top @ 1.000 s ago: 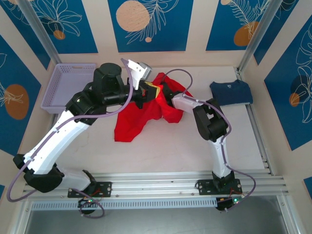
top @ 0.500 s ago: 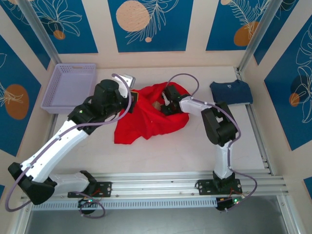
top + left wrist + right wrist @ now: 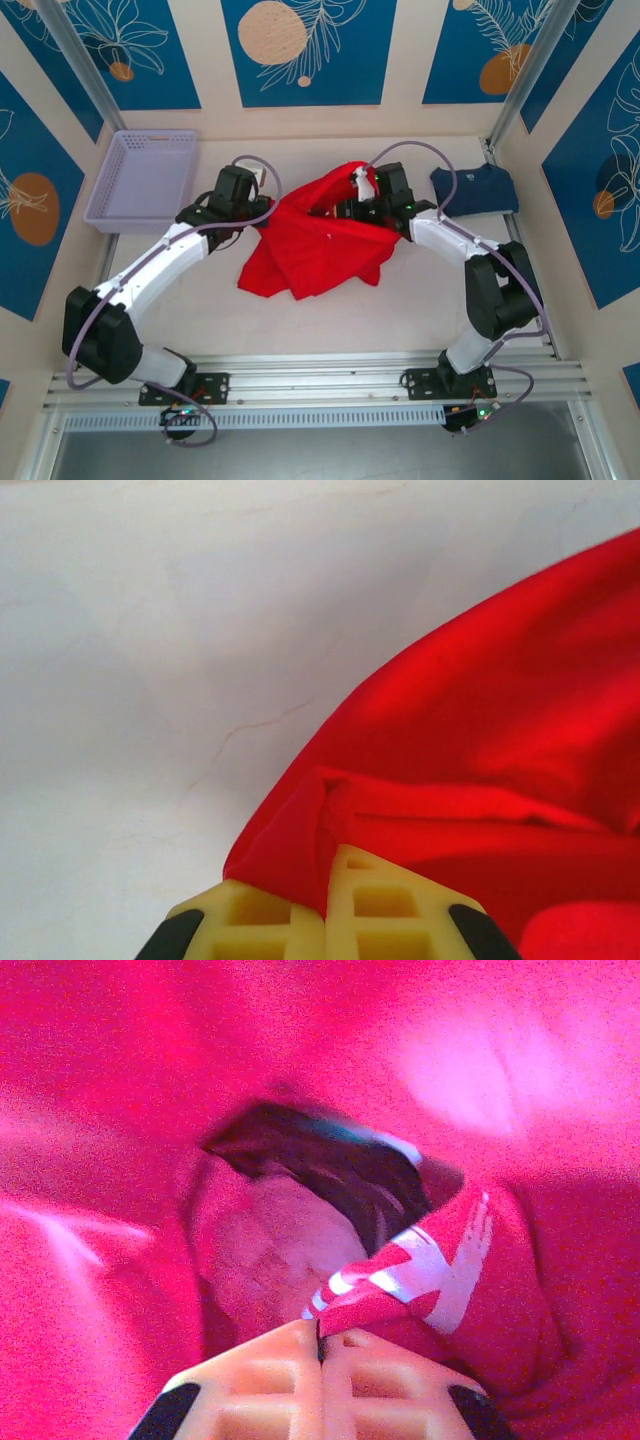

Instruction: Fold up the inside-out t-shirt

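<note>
My left gripper is still high, and the tabletop lies well below its fingers. It should lower first, before it opens to release the fold of red cloth [image 3: 480,730] by the shirt's edge.
The bright red t-shirt [image 3: 320,245] hangs rumpled over the white table, stretched between both grippers. My left gripper [image 3: 264,207] is at the shirt's left edge. In the left wrist view its yellow fingers [image 3: 375,900] are shut on a fold of the red cloth [image 3: 480,730], high above the tabletop. My right gripper [image 3: 352,207] is at the shirt's upper middle, partly under the cloth. In the right wrist view the gripper [image 3: 320,1338] is shut on a bunched piece of red cloth [image 3: 150,1110] that carries a white print [image 3: 440,1270].
A lavender basket [image 3: 140,175] stands at the back left. A folded navy blue t-shirt [image 3: 475,188] lies at the back right, close to the right arm's elbow. Bare white table [image 3: 330,320] stretches in front of the shirt.
The left gripper is still high and has drawn its edge of the shirt leftward. The right arm has swung out to the right. The shirt is now spread wider between the two grippers.
</note>
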Available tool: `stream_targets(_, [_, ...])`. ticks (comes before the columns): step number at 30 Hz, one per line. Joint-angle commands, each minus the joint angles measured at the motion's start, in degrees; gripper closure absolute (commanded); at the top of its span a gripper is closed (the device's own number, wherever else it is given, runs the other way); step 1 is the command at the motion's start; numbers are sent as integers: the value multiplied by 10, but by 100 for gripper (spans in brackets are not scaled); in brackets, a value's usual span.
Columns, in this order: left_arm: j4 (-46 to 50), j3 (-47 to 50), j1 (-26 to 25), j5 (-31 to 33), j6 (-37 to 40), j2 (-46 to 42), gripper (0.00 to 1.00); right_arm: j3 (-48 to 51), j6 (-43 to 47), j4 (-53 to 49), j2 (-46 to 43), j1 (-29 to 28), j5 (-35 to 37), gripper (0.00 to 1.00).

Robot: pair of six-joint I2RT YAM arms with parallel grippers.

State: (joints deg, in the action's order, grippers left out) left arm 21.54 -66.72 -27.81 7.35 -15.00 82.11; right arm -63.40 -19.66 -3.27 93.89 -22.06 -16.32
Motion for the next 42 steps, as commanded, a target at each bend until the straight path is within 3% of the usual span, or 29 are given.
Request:
stream_targets(1, [-49, 22, 3, -87, -7, 27, 100, -8, -52, 69, -8, 1, -78, 100])
stream_targets(3, [-90, 51, 1, -148, -17, 36, 100, -13, -73, 98, -2, 0, -90, 100])
stream_targets(6, [-120, 82, 0, -172, -30, 46, 100, -28, -90, 120, 3, 1, -107, 100])
stream_targets(12, [-82, 86, 1, -84, -35, 74, 100, -54, -73, 104, -24, 13, -100, 100])
stream_targets(19, [-105, 129, 4, -52, -63, 67, 100, -68, -77, 132, -64, 46, -135, 100])
stream_targets(24, [-142, 212, 7, -25, -98, 21, 100, -87, -134, 189, -75, 80, -166, 100])
stream_targets(29, [-171, 265, 7, -70, -110, 7, 100, -136, -142, 200, -60, 74, -199, 100])
stream_targets(35, [-179, 274, 8, -99, -103, -43, 58, -109, -26, 118, -72, 83, -257, 100])
stream_targets(38, [-196, 279, 13, -112, -114, -91, 41, -105, 58, 29, -82, 86, -272, 100])
stream_targets(42, [-241, 269, 21, -175, -118, -108, 27, -85, 111, -9, -83, 91, -296, 100])
